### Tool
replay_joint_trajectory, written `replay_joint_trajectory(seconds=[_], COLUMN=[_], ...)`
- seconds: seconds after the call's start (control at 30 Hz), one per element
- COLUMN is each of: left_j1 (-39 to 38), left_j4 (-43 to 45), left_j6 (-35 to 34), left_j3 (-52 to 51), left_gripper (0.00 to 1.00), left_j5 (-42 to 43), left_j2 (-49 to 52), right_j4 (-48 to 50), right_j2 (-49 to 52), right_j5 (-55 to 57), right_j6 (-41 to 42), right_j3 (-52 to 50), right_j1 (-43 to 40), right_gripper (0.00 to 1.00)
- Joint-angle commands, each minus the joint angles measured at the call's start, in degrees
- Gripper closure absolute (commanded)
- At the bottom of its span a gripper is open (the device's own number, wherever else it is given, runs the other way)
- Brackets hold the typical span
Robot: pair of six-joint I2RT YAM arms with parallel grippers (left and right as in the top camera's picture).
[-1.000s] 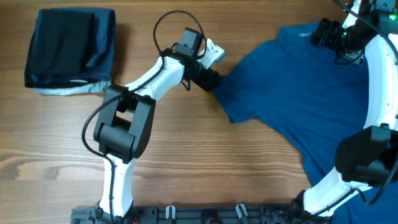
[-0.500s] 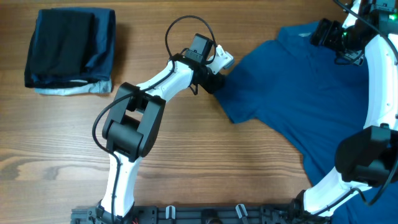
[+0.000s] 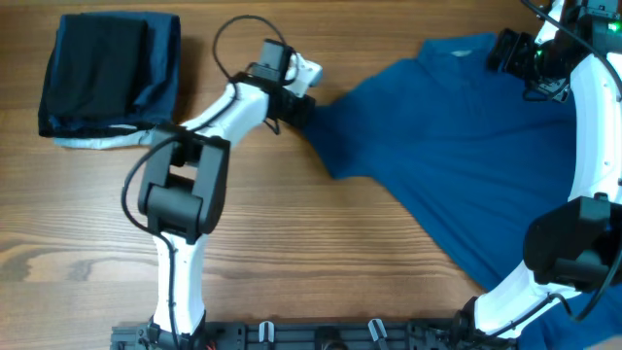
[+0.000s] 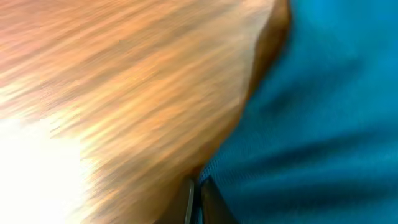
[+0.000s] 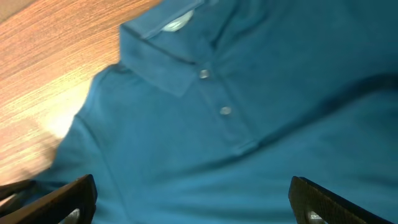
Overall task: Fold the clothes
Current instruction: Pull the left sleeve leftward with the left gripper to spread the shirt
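Observation:
The left gripper drags the sleeve's edge toward the navy stack next, then opens, since the polo shirt sits off to one side.
The clothes, a medium-blue polo shirt (image 3: 466,146), lie spread over the right half of the table, with one sleeve drawn out to the left. My left gripper (image 3: 299,107) is shut on that sleeve's edge. In the left wrist view, the closed left gripper (image 4: 198,200) pinches blue polo shirt fabric (image 4: 323,124) just above the wood. My right gripper (image 3: 507,51) hovers open over the collar end. In the right wrist view, the collar (image 5: 155,62) and button placket (image 5: 214,93) show above the right gripper (image 5: 193,200), which stands wide with only fabric beneath it.
A folded stack of dark navy garments (image 3: 109,78) with a pale edge sits at the far left back. Bare wooden tabletop (image 3: 321,253) lies between the arms. A black rail (image 3: 321,335) runs along the front edge.
My left gripper has shut on the sleeve edge and moved left, dragging the sleeve and stretching the shirt that way. The right arm has not moved.

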Motion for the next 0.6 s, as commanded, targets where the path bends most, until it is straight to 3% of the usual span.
replay_joint_trajectory(seconds=[0.0, 0.3, 0.57], left_j1=[5.05, 13.97, 17.09], left_j4=[-3.28, -8.41, -12.57], left_j6=[-1.20, -10.69, -18.27], left_j3=[-0.61, -0.96, -0.96], left_gripper=[0.96, 0.96, 0.96], left_j5=[-4.39, -7.39, -12.07], left_j2=[1.07, 1.07, 1.01], right_j4=[0.15, 0.15, 0.15], right_j2=[-0.85, -0.85, -0.85], right_j5=[0.31, 0.31, 0.31], right_j6=[0.39, 0.39, 0.39], right_j3=[0.90, 0.90, 0.90], right_j1=[-0.02, -0.02, -0.02], right_gripper=[0.00, 0.00, 0.00])
